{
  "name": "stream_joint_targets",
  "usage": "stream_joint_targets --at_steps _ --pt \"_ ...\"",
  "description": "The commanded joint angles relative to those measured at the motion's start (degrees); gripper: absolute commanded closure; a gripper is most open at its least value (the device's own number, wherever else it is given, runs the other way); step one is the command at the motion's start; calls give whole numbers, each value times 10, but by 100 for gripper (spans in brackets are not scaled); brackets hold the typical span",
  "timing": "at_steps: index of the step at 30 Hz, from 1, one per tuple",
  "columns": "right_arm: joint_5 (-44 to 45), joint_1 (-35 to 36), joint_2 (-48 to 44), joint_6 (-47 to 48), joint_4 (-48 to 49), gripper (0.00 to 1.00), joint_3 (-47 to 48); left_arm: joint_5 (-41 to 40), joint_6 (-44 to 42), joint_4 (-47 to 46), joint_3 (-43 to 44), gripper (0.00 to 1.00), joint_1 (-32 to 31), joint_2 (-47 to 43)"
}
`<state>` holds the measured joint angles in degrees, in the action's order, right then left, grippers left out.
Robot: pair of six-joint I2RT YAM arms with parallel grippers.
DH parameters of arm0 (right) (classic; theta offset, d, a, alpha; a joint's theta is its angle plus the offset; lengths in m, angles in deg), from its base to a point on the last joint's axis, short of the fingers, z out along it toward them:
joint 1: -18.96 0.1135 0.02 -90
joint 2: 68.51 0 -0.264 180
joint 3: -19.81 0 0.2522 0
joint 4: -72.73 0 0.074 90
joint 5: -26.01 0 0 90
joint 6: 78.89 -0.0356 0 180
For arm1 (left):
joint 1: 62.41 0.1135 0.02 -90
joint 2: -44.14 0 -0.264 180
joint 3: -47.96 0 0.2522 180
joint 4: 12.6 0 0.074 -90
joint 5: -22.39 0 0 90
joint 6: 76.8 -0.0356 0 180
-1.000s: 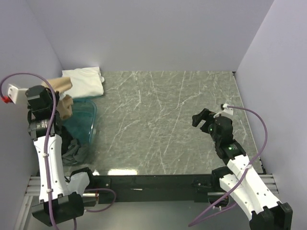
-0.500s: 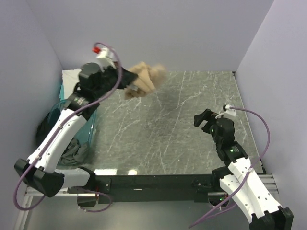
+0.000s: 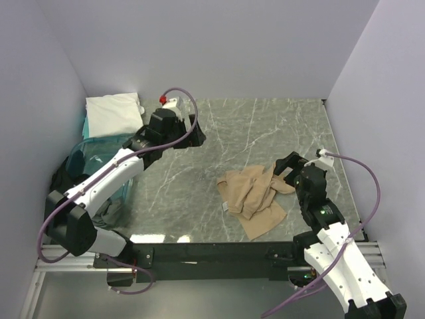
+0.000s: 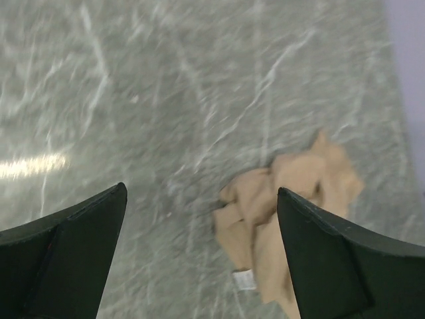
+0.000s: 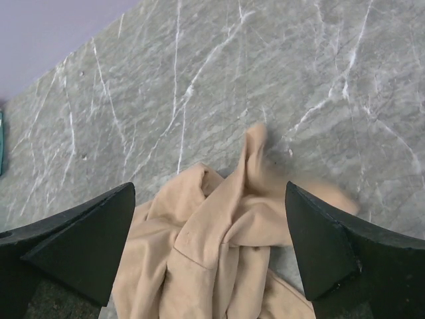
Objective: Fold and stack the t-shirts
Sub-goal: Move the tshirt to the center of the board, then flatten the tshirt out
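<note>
I will move my left gripper back, toward the right in the top view, and down onto the shirt's edge by its white tag, because the tan t-shirt (image 3: 254,195) lies crumpled.
A crumpled tan t-shirt (image 3: 254,195) lies loose on the marble table (image 3: 199,193), right of centre near the front edge. My left gripper (image 3: 198,136) hangs open above the table's middle left, apart from the shirt; in the left wrist view the tan t-shirt (image 4: 292,199) lies below, between the spread fingers (image 4: 66,266). My right gripper (image 3: 284,165) is open just above the shirt's right edge, and the right wrist view shows the tan t-shirt (image 5: 219,259) under its wide jaws. A folded white t-shirt (image 3: 114,114) rests at the back left corner.
A clear teal bin (image 3: 99,166) stands at the table's left edge, partly under my left arm. Grey clothing (image 3: 109,209) is bunched by its near end. Lilac walls close in the back and both sides.
My left arm swung from the bin out over the table carrying the tan t-shirt, then opened. The shirt dropped onto the table in front of my right gripper, which barely moved.
</note>
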<state>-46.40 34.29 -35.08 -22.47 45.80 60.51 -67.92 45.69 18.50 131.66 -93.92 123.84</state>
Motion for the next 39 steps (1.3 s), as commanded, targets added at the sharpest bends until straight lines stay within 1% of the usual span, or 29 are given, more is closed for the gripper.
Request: stream_joint_targets --at_steps 1,2,3,5,7,9,12,13,15,16,19,22,25,26,28,29,30,31,35,36,37,39 --pt "11 -3 21 -10 13 0 2 -29 28 2 -35 1 0 -5" --pt "8 -3 36 -10 10 0 9 -19 30 -5 -55 1 0 -6" --pt "8 -2 44 -10 6 0 14 24 32 -13 -65 1 -1 -8" --pt "17 -2 69 -19 -17 0 32 66 29 -38 -98 1 -5 -11" --pt "41 -3 83 -38 -42 0 42 95 36 -53 -117 1 -15 -14" --pt "63 -3 100 -60 -59 0 43 113 38 -55 -140 1 -40 -11" --pt "68 -4 112 -70 -62 0 43 118 54 -54 -152 0 -93 -3" --pt "72 -4 114 -73 -61 0 38 134 63 -63 -153 1 -125 -2" --pt "80 -5 114 -82 -62 0 37 130 72 -82 -147 1 -160 9" --pt "85 -5 112 -83 -62 0 36 125 80 -86 -142 0 -193 16" --pt "81 -6 96 -72 -56 0 29 124 82 -84 -109 2 -239 57" --pt "82 -6 77 -71 -48 0 18 105 88 -67 -76 5 -267 112" --pt "83 -7 67 -66 -47 0 15 95 80 -42 -22 14 -288 169" --pt "86 -7 65 -65 -47 0 14 92 77 -36 -12 28 -292 181" --pt "85 -7 66 -64 -48 0 13 81 72 -8 16 50 -295 214" --pt "83 -7 66 -62 -50 0 13 71 74 2 24 79 -296 222" --pt "82 -9 67 -61 -50 0 14 53 75 11 29 92 -295 229" --pt "80 -8 69 -58 -49 0 14 42 79 25 35 99 -295 230" --pt "73 -8 74 -52 -48 0 14 5 93 23 12 99 -295 188" --pt "66 -7 76 -47 -43 0 15 -14 98 26 7 99 -293 179" --pt "61 -8 80 -42 -41 0 15 -54 101 31 -4 100 -288 169" --pt "53 -8 86 -35 -36 0 17 -90 123 53 -17 100 -277 141"
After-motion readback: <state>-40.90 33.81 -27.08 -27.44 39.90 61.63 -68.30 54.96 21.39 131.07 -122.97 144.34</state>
